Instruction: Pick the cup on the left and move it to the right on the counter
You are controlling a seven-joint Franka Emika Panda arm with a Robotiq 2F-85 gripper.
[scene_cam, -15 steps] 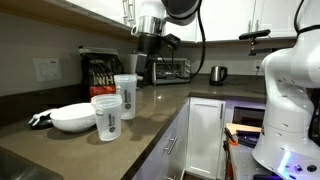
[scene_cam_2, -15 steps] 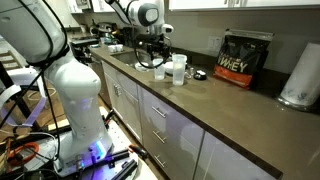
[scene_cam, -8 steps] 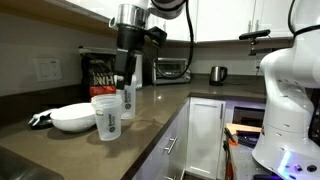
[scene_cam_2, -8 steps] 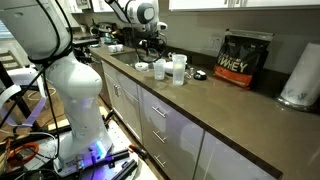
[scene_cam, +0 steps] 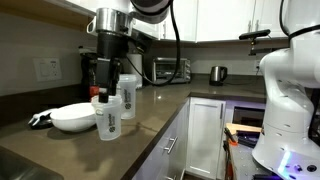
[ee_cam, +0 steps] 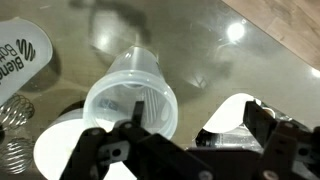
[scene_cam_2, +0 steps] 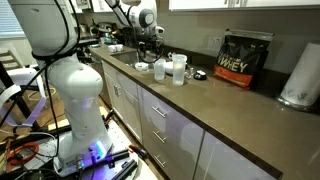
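The cup's edge lies between my spread fingers. I will next move my gripper down onto the cup's rim (scene_cam: 111,101) (ee_cam: 175,108), one finger inside and the other outside.
The cup (scene_cam: 108,118) is the shorter whitish tumbler with a dark mark, standing on the counter (scene_cam: 160,105) in front of the taller clear tumbler (scene_cam: 128,96). It also shows in an exterior view (scene_cam_2: 160,70). My gripper (scene_cam: 104,88) hangs just above the cup's rim and is open and empty; it also shows in an exterior view (scene_cam_2: 150,46). In the wrist view my fingers (ee_cam: 195,120) are spread wide. A translucent tumbler (ee_cam: 130,95) seen from above sits by one finger; I cannot tell which tumbler it is.
A wide white bowl (scene_cam: 72,118) stands close beside the cup. A dark protein bag (scene_cam_2: 240,58) stands against the back wall. A toaster oven (scene_cam: 170,68) and a kettle (scene_cam: 217,73) stand further along the counter. A paper towel roll (scene_cam_2: 300,75) is between the protein bag and the toaster oven.
My gripper has moved sideways from above the taller tumbler to above the shorter cup and has come lower. The cups and bowl have not moved.
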